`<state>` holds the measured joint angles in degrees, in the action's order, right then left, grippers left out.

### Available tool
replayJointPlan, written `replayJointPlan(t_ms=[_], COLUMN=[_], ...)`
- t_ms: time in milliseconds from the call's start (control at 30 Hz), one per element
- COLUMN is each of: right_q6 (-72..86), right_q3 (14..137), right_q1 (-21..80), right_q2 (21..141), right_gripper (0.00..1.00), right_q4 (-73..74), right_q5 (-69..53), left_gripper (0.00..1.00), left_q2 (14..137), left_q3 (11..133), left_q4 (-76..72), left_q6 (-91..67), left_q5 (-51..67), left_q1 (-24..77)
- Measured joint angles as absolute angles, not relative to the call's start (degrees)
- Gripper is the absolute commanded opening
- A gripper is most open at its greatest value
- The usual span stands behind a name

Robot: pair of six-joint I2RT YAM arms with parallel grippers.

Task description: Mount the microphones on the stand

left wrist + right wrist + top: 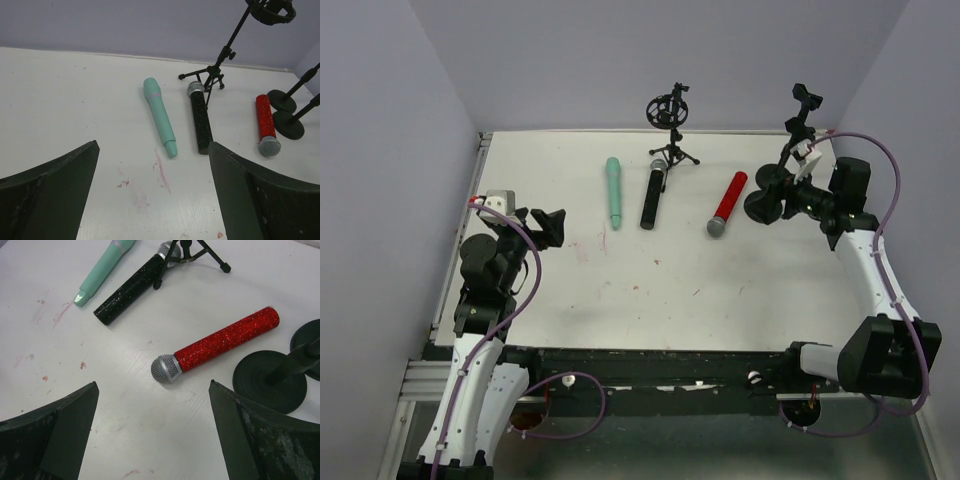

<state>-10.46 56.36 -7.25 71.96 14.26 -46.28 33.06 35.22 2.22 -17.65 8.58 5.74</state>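
Note:
I need to swing my right gripper to the right in the top view next and then tilt it toward level onto the near stand's thin pole (294,363), because the pole is outside my fingers.
Three microphones lie on the white table. The teal-green microphone (614,192) (160,116) is leftmost. The black microphone (652,196) (199,121) has its silver head under the legs of a tripod stand (670,120) (216,70) with a ring mount. The red microphone (727,204) (225,343) lies right of it, silver head (165,369) toward the near side. My left gripper (548,226) (152,150) is open and empty, well left of the teal one. My right gripper (786,196) (152,390) is open and empty, just right of the red one.
Two round-base stands (270,377) (286,114) stand right of the red microphone, close to my right gripper; one carries a clip on top (807,100). Purple walls enclose the table at the back and sides. Faint pink stains (162,172) mark the table.

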Motion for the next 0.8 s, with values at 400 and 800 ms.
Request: replayJointPlan(t_ms=[400,800], right_q6=[-10.7,-13.8], right_q3=[58.2,60.9], right_q1=[-17.7,-17.8], right_q2=[72.0,82.9], right_gripper=[1.00,0.90], right_q4=[16.1,1.4], right_q5=[-45.3,-50.2], left_gripper=[0.98,0.98], left_q2=[30.8,28.4], left_q3=[35.2,35.2], left_q4=[2.2,2.2], left_q6=[-17.6,-16.8], left_q5=[8.9,8.8], left_q1=[7.4,10.3])
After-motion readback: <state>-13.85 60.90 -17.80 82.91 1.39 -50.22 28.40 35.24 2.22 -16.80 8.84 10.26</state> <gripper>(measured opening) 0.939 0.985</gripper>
